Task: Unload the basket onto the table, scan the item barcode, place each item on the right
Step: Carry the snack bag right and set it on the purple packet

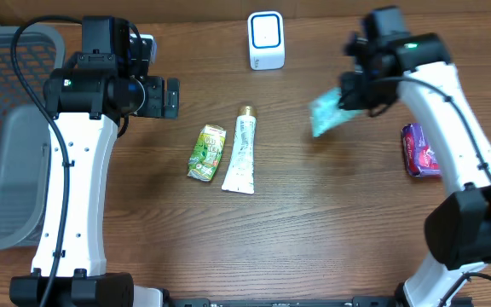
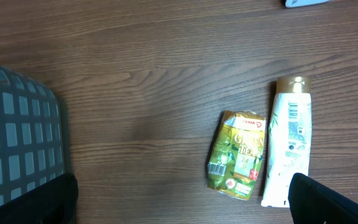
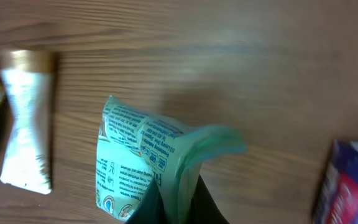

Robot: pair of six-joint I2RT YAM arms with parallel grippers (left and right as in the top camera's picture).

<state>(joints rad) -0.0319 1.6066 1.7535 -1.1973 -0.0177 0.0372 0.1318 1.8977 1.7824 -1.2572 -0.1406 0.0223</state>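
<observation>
The purple packet (image 1: 418, 143) is below my right gripper and to its right in the overhead view. I should move that way, go down and let go of the pouch (image 1: 326, 113) on top of it.
My right gripper (image 1: 354, 96) is shut on a mint-green pouch (image 1: 326, 113), pinching its folded edge and holding it above the table, right of centre. In the right wrist view the pouch (image 3: 135, 162) hangs from the gripper (image 3: 178, 190) with its printed side to the left. No barcode can be made out on it. The white scanner box (image 1: 266, 40) stands at the back centre, left of the pouch. My left gripper (image 1: 165, 96) hovers open over the table's left part, and nothing lies between its fingers (image 2: 328, 202).
A green snack packet (image 1: 207, 152) and a white tube with a gold cap (image 1: 241, 149) lie side by side at the centre. A purple packet (image 1: 418, 150) lies at the right. A grey mesh basket (image 1: 7, 128) fills the left edge.
</observation>
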